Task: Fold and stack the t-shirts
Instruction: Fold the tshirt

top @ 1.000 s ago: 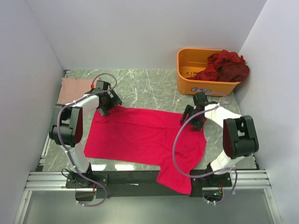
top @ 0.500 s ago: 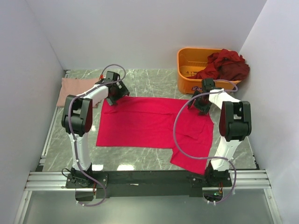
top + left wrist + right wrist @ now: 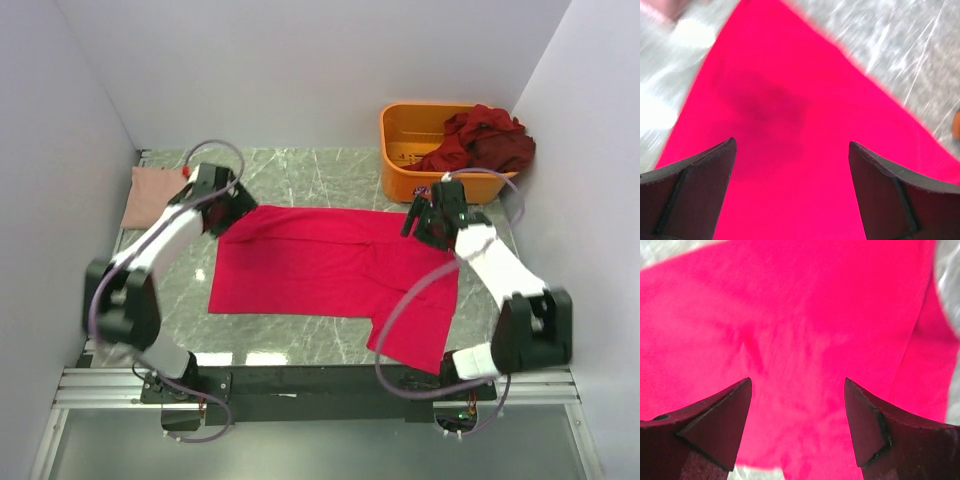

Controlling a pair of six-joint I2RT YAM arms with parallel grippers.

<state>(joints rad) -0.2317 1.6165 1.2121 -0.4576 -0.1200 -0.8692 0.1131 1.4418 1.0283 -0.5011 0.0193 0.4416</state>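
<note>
My left gripper first moves back from the shirt's far corner next, to get down onto the shirt's near corner away from the sleeve [image 3: 213, 309], flat beside empty marble.
The bright pinkish-red t-shirt [image 3: 330, 270] lies spread flat on the marble table, one sleeve reaching toward the near right edge. My left gripper [image 3: 218, 212] is open and empty just above the shirt's far left corner; the cloth fills the left wrist view [image 3: 790, 165]. My right gripper [image 3: 428, 222] is open and empty above the far right corner; the shirt fills the right wrist view [image 3: 800, 340]. A pale dusty pink shirt [image 3: 155, 190] lies folded at the far left. A dark maroon shirt [image 3: 480, 140] is heaped in the orange bin.
The orange plastic bin [image 3: 410, 135] stands at the back right, close behind my right gripper. White walls close in the table on three sides. Bare marble [image 3: 320, 180] shows behind the red shirt.
Both grippers dragged the red shirt's far edge away from me, then let go and lifted slightly. The shirt now lies flatter and farther back; the left arm swung out to the left.
</note>
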